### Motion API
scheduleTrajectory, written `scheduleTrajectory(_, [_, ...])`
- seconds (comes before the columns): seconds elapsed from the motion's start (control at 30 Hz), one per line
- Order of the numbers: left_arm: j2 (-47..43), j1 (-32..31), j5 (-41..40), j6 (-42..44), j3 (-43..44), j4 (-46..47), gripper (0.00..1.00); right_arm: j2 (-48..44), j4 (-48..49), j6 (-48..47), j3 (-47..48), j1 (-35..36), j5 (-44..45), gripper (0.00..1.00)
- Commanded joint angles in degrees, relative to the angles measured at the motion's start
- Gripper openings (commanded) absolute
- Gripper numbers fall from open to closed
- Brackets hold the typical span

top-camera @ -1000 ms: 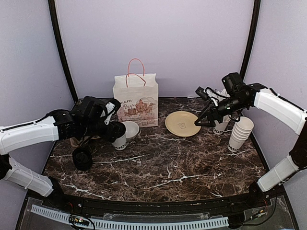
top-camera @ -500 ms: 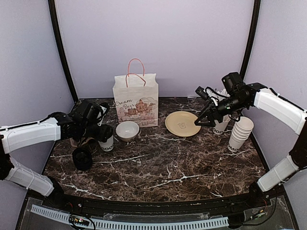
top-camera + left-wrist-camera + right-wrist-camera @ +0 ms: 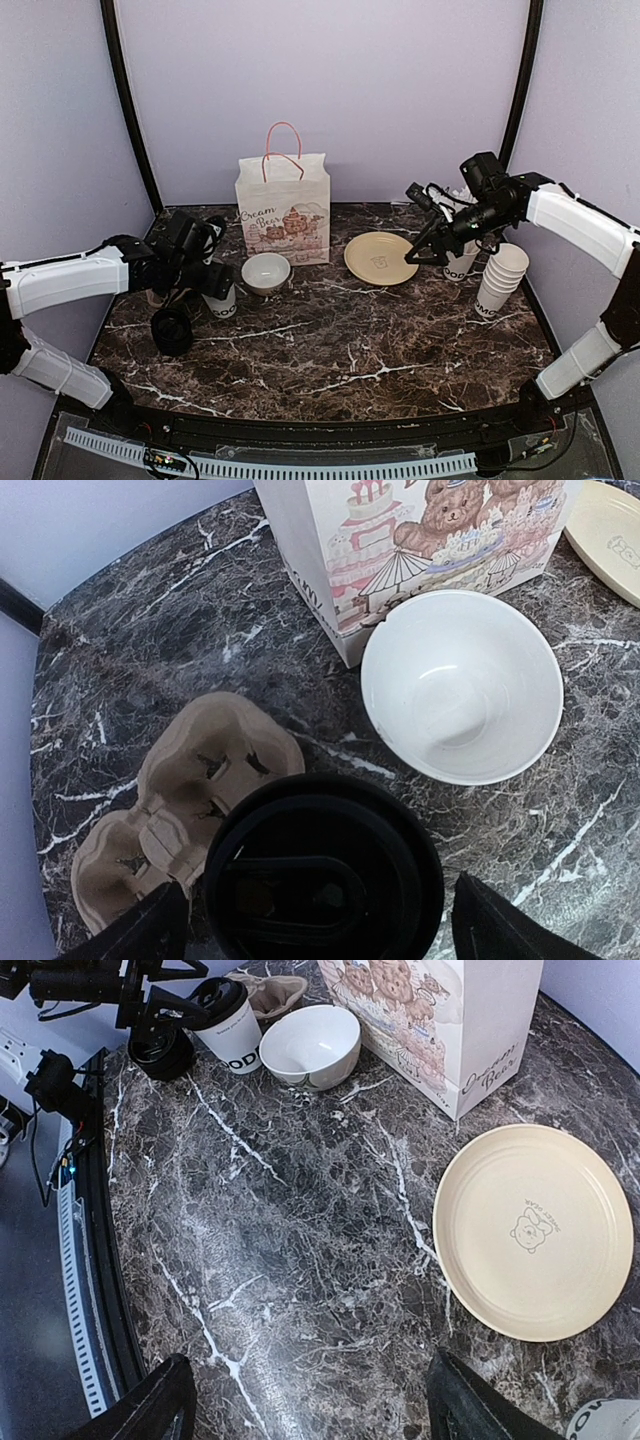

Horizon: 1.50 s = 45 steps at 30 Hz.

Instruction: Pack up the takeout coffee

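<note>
The stack of lidless cups is on the right in the top view, and my right gripper will next bring its fingers across to it, onto the stack's exposed top rim [image 3: 509,258].
One takeout coffee cup [image 3: 220,298], white with a black lid [image 3: 325,865], stands on the table beside the brown cardboard cup carrier [image 3: 190,780]. My left gripper [image 3: 213,283] is open. Its fingers [image 3: 490,930] flank the cup, and a gap of marble shows on the right. A stack of black lids [image 3: 172,330] stands just in front of and to the left of it, and also shows in the right wrist view [image 3: 160,1052]. My right gripper [image 3: 424,252] is open and empty, and hovers over bare marble [image 3: 305,1400] beside the yellow plate.
A paper bag [image 3: 283,205] with pink handles stands at the back. A white bowl [image 3: 266,272] sits in front of it. The yellow plate [image 3: 381,257] lies right of centre. A cup of white sticks [image 3: 460,268] and a stack of lidless cups [image 3: 500,282] stand at the right.
My left gripper has moved left with the lidded cup, from beside the bowl to next to the carrier, where the cup now stands. The right arm has hardly moved.
</note>
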Motion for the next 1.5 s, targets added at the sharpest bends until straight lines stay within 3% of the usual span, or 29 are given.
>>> scheduleTrajectory(0.0, [-2.9, 0.3, -0.5, -0.8, 2.4, -2.6, 0.95, -0.2, -2.7, -0.6, 4.4, -0.2, 1.1, 0.8])
scheduleTrajectory(0.13, [-6.0, 0.3, 0.7, 1.0, 5.8, -2.9, 0.96, -1.2, -8.1, -2.0, 9.7, -1.4, 7.6, 0.79])
scheduleTrajectory(0.3, [-7.9, 0.1, 8.5, 4.9, 8.6, 3.2, 0.99, -3.6, -15.0, -5.3, 13.4, -7.0, 13.9, 0.77])
scheduleTrajectory(0.47, [-5.9, -0.7, 13.2, 5.7, 11.5, 7.7, 0.97, -6.4, -20.9, -9.9, 12.0, -13.4, 20.8, 0.71])
scheduleTrajectory(0.63, [-4.4, -2.5, 15.9, 5.9, 11.6, 10.3, 0.94, -8.0, -25.2, -13.1, 7.8, -19.1, 27.8, 0.58])
scheduleTrajectory(0.77, [-4.1, -3.5, 16.5, 6.6, 10.6, 11.4, 0.92, -7.4, -27.6, -14.5, 6.7, -21.1, 29.6, 0.51])
scheduleTrajectory(1.13, [-4.5, -3.9, 16.7, 7.2, 8.9, 10.9, 0.91, -3.9, -26.6, -15.0, 4.8, -21.0, 31.1, 0.43])
scheduleTrajectory(1.47, [-4.4, -4.0, 16.6, 7.1, 8.3, 10.8, 0.91, -1.5, -26.5, -15.5, 5.2, -21.1, 31.2, 0.14])
